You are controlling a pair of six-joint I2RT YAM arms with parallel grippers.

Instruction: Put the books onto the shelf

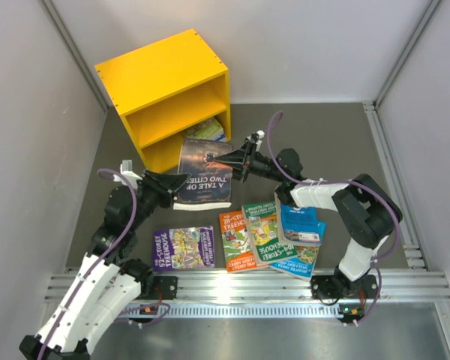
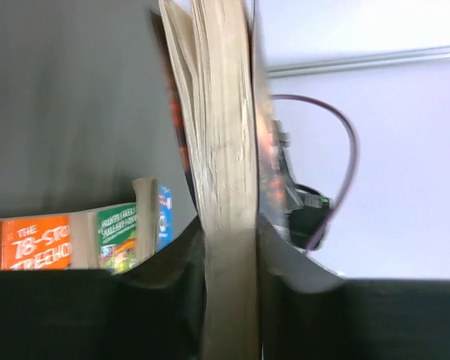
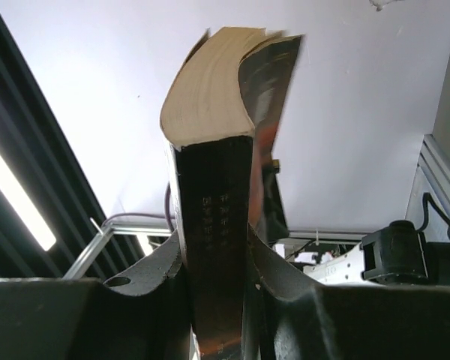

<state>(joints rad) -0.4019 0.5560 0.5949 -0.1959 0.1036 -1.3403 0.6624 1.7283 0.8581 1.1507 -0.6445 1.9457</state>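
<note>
The left gripper will next carry the dark-covered book point(image 1: 204, 176) outward into the shelf's upper section point(image 1: 163, 118) and let go of the book's edge, because that section is empty.
The dark-covered book point(image 1: 204, 176) is held above the table in front of the yellow shelf point(image 1: 165, 71), its cover facing up. My left gripper point(image 1: 178, 184) is shut on its left edge; in the left wrist view the cream page block point(image 2: 225, 150) fills the gap between the jaws. My right gripper point(image 1: 235, 161) is shut on its upper right corner, and the black spine point(image 3: 219, 187) stands clamped between those jaws. One book point(image 1: 207, 129) lies in the shelf's lower compartment. On the table lie a purple book point(image 1: 183, 247), an orange one point(image 1: 236, 238), a green one point(image 1: 261, 234) and two blue ones point(image 1: 300, 225).
White walls close in the table on the left, back and right. An aluminium rail point(image 1: 247, 281) runs along the near edge by both arm bases. The right arm's purple cable point(image 1: 274, 131) loops above its wrist, to the right of the held book. The shelf's upper compartment point(image 1: 176, 101) holds nothing.
</note>
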